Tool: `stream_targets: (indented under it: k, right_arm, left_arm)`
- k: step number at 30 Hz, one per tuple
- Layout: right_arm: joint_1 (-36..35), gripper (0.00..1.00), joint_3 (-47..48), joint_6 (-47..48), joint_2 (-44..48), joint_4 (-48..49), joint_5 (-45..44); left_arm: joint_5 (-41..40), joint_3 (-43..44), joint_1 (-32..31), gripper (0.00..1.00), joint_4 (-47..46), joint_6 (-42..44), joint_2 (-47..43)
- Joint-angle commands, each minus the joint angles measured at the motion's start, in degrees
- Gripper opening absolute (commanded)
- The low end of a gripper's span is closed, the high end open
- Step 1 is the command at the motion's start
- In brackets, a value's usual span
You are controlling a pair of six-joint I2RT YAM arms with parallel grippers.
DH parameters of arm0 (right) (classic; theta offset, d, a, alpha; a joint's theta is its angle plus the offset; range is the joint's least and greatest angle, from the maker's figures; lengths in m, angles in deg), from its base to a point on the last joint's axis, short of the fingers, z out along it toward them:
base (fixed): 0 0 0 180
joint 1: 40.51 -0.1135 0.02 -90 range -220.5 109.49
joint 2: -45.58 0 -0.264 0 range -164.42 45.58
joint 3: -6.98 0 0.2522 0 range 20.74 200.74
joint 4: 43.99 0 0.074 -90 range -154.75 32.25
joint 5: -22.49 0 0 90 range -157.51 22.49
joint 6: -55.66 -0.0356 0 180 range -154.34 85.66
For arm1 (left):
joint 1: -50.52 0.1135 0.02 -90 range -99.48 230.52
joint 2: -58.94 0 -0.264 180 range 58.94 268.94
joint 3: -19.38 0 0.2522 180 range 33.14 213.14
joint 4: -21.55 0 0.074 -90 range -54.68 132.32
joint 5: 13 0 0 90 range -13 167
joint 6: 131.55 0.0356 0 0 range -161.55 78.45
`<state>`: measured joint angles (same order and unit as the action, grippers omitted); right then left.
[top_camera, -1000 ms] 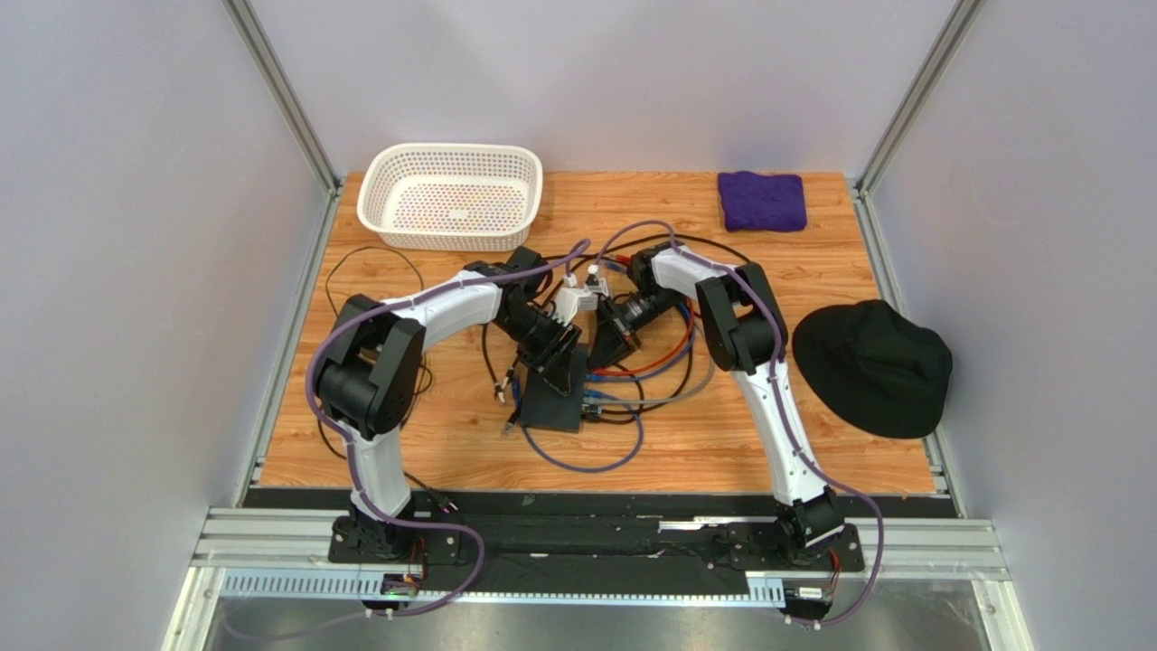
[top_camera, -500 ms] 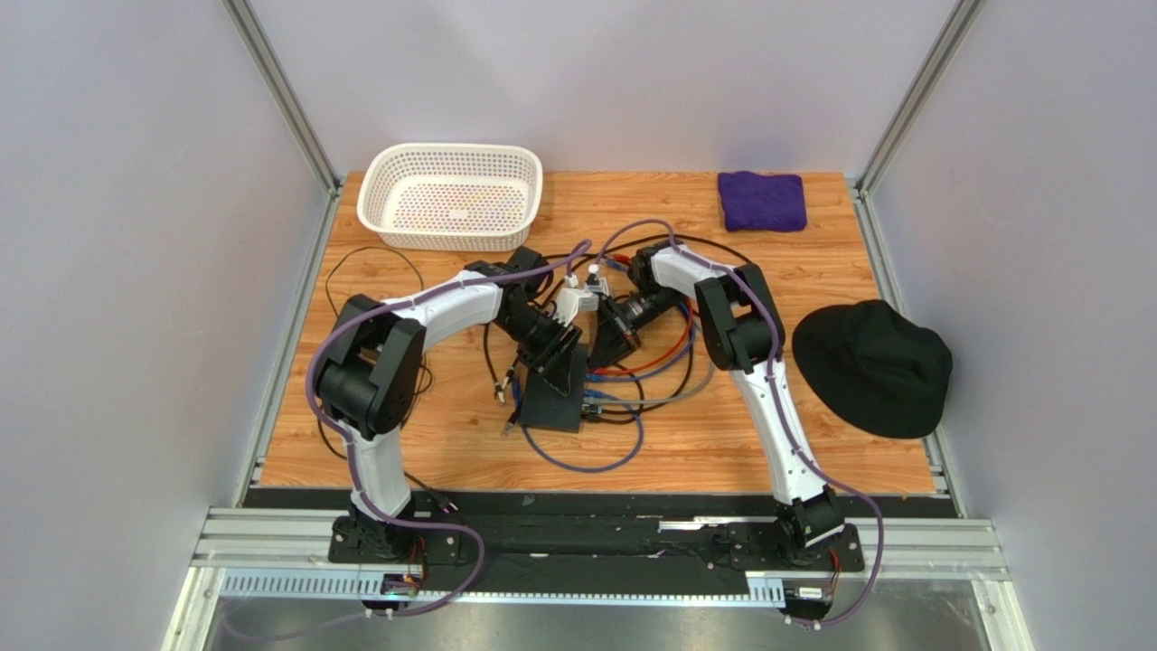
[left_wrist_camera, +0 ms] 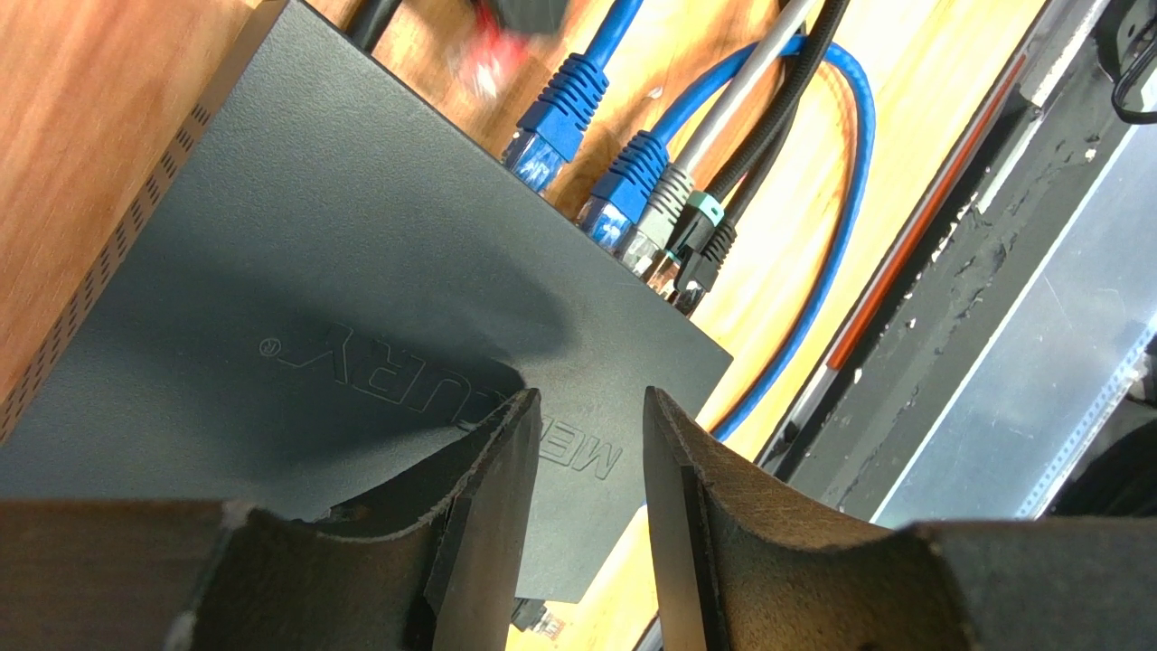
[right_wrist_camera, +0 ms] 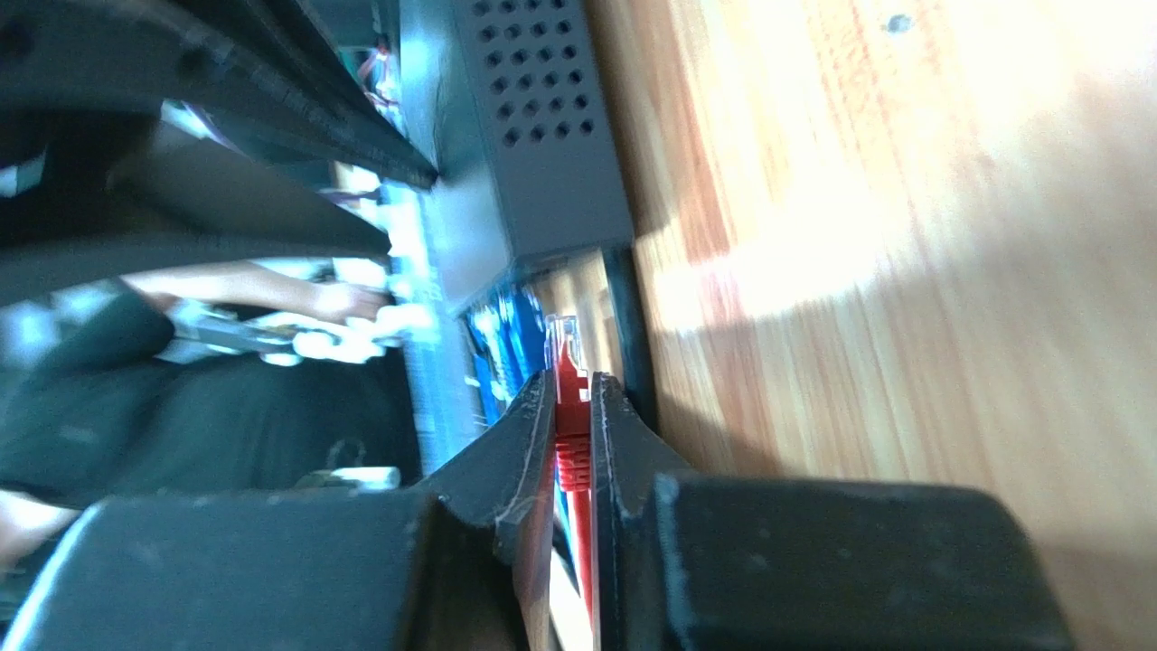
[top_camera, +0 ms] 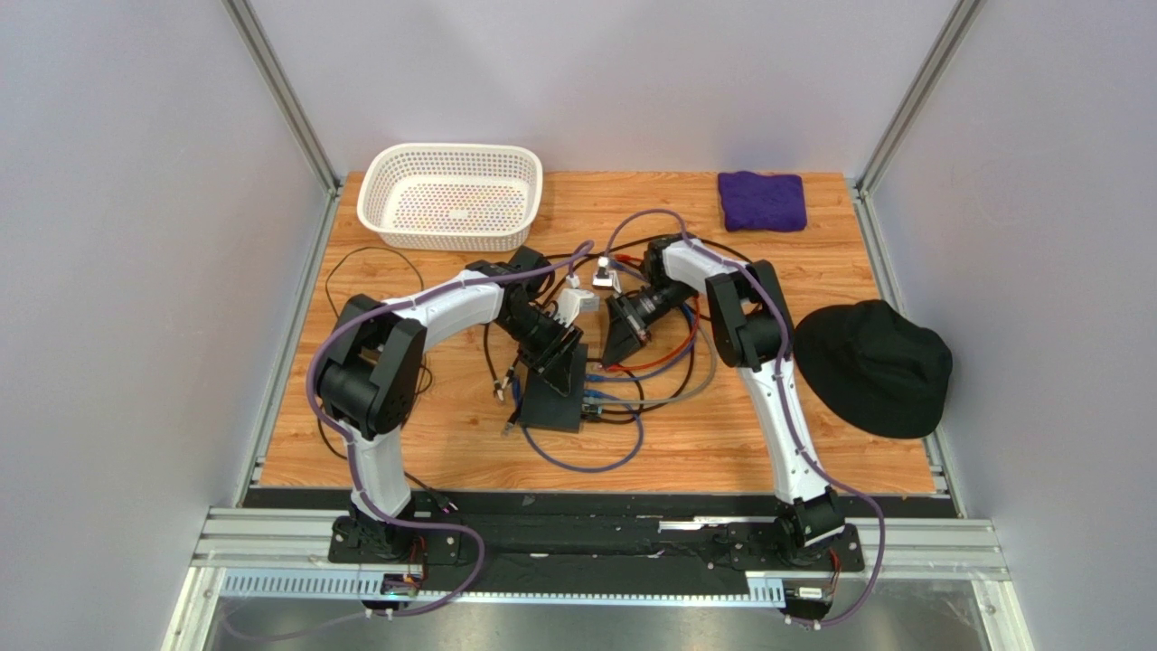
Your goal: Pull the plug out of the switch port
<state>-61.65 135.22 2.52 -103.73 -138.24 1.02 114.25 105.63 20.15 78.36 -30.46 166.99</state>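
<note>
The robot's right gripper will next move the red plug's clear tip (top_camera: 610, 366) outward from the port edge toward the purple cloth (top_camera: 762, 201) and open, because the tip is free of the switch.
The switch (top_camera: 554, 396) is a flat black box lying mid-table; it fills the left wrist view (left_wrist_camera: 340, 312). Several blue, grey and black plugs (left_wrist_camera: 625, 190) sit in its port row. My left gripper (top_camera: 553, 356) rests on the switch's top, its jaws (left_wrist_camera: 587, 407) a little apart with nothing between them. My right gripper (top_camera: 615, 345) is beside the port edge, shut on a red plug (right_wrist_camera: 569, 407). The plug's clear tip is free in the air, short of the switch's grey side (right_wrist_camera: 537, 149). The red plug also shows blurred in the left wrist view (left_wrist_camera: 496, 48).
Blue, grey and black cables (top_camera: 598, 455) loop out to the right of the switch, most of them toward the back. A white basket (top_camera: 450, 194) stands at the back left, a purple cloth (top_camera: 762, 200) at the back right, and a black hat (top_camera: 871, 364) at the right edge.
My right gripper has drawn back to the right and away from the switch's port edge with the red plug in it. The left gripper and the switch have stayed put.
</note>
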Motion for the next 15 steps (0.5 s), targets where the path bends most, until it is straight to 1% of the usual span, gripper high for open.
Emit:
stream_targets:
  k: [1,6,8,10,11,12,13,14,15]
  right_arm:
    - [3.3,0.0,2.5,14.3,6.4,-15.0,-3.8]
    - [4.5,0.0,6.5,15.0,11.4,-15.0,-3.9]
    - [4.7,0.0,10.8,14.2,12.4,-14.9,-3.9]
    - [5.0,0.0,15.6,11.3,12.4,-14.3,-5.2]
    - [5.1,0.0,16.6,9.6,12.5,-12.2,-5.9]
    - [5.6,0.0,17.5,5.6,12.7,-10.5,-7.6]
    - [6.0,0.0,17.5,3.6,13.3,-8.7,-8.3]
    - [6.6,0.0,16.8,1.3,13.9,-3.8,-9.1]
    - [7.9,0.0,16.2,-3.2,15.1,-1.3,-10.6]
  left_arm:
    - [-10.8,-3.8,-1.4,0.47,-0.2,5.8,5.5]
    - [-10.7,-4.0,-1.4,0.46,-0.4,6.2,3.8]
    - [-10.5,-4.2,-1.4,0.47,-0.7,6.7,3.2]
    - [-10.9,-3.7,-1.4,0.47,-0.5,7.1,2.3]
    - [-10.8,-3.3,-1.4,0.47,-0.2,7.3,1.9]
    - [-10.7,-2.9,-1.4,0.47,0.5,7.8,1.2]
    - [-11.1,-2.3,-1.4,0.47,0.7,8.1,0.8]
    - [-11.2,-2.0,-1.4,0.47,0.9,8.2,0.3]
    - [-11.4,-1.7,-1.4,0.47,1.1,8.5,-0.6]
